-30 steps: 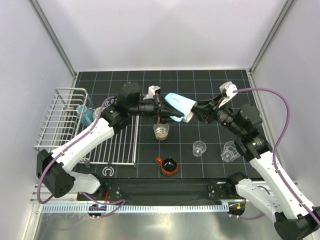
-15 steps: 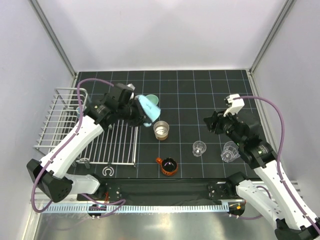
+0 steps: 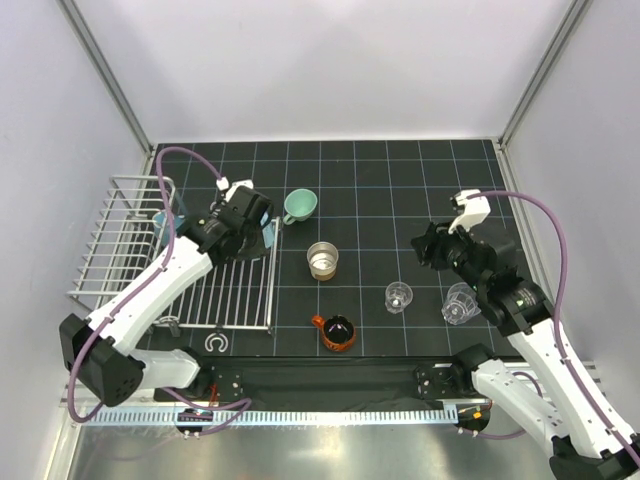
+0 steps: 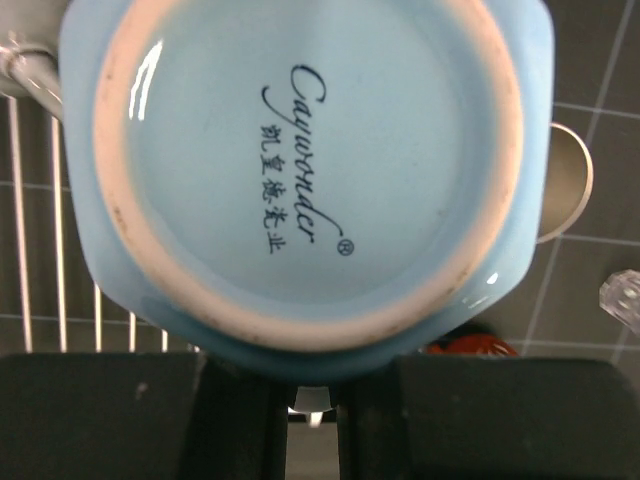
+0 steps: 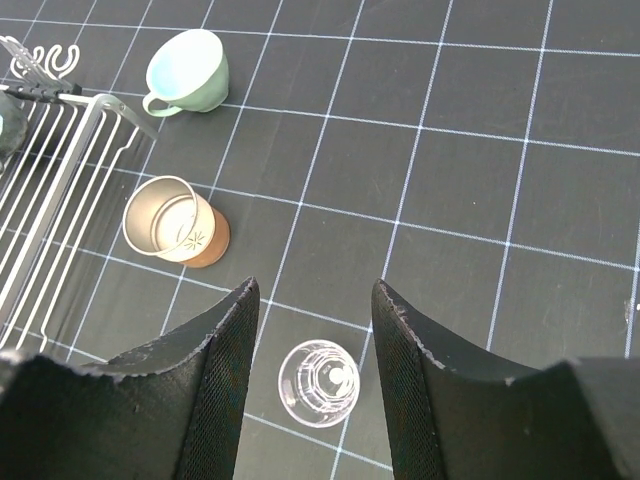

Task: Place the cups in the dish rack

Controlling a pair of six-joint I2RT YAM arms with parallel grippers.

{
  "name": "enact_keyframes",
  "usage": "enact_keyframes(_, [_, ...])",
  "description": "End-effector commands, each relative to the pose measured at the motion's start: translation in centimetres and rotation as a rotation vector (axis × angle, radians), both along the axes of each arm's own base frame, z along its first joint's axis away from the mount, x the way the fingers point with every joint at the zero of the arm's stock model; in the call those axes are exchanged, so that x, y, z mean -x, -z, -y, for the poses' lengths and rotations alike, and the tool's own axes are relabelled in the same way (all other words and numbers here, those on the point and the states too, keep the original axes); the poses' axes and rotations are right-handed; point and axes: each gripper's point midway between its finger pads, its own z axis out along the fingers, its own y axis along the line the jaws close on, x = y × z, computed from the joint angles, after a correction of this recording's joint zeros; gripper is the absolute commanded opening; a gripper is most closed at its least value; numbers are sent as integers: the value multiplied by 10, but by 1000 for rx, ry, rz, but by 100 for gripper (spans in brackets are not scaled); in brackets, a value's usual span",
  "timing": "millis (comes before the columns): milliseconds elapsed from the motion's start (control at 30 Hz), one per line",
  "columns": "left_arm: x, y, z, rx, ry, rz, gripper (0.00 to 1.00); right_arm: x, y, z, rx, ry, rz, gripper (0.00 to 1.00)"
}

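I will move the blue cup (image 3: 267,230) in my left gripper toward the grey cup next. Then I will lower it onto the rack's empty slats.
My left gripper (image 3: 248,222) is shut on the blue cup (image 3: 267,230) and holds it over the flat slatted part of the dish rack (image 3: 235,290). In the left wrist view the cup's pale blue base (image 4: 300,180) fills the frame, just above the gripper (image 4: 318,375). My right gripper (image 3: 425,248) is open and empty; in its wrist view (image 5: 315,300) it hovers above a clear cup (image 5: 320,383). On the mat stand the mint green cup (image 3: 299,205), the steel cup (image 3: 322,261), two clear cups (image 3: 399,296) (image 3: 459,303) and the orange cup (image 3: 337,331).
The rack's raised basket (image 3: 115,240) is at the far left, with a bluish item (image 3: 167,218) inside near its right wall. The black arm base plate (image 3: 330,380) runs along the near edge. Enclosure walls (image 3: 100,90) stand on three sides.
The right gripper let go of the blue cup and drew back to the right. The left arm carried the cup leftward from mid-table to over the rack's slatted part.
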Motion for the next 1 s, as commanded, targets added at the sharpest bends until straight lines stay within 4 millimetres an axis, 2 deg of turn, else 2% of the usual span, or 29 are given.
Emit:
enact_keyframes(0, [-33, -15, -12, -78, -36, 141, 0, 0, -11, 4, -21, 30, 29, 51])
enact_keyframes(233, [-56, 2, -16, -107, -44, 132, 0, 9, -15, 8, -11, 26, 30, 52])
enact_keyframes(267, [-60, 10, -21, -109, -55, 118, 0, 10, -17, 9, -5, 26, 37, 51])
enact_keyframes(333, [-68, 15, -19, -62, -60, 115, 0, 10, -15, 13, 22, 30, 36, 51])
enact_keyframes(500, [-83, 28, -30, -87, -81, 93, 0, 12, -17, 13, 23, 27, 37, 51])
enact_keyframes(800, [-95, 57, -40, -123, -91, 45, 0, 5, -20, 3, -13, 6, 41, 51])
enact_keyframes(967, [-91, 65, -60, -148, -136, 32, 0, 3, -15, 0, -10, -1, 24, 52])
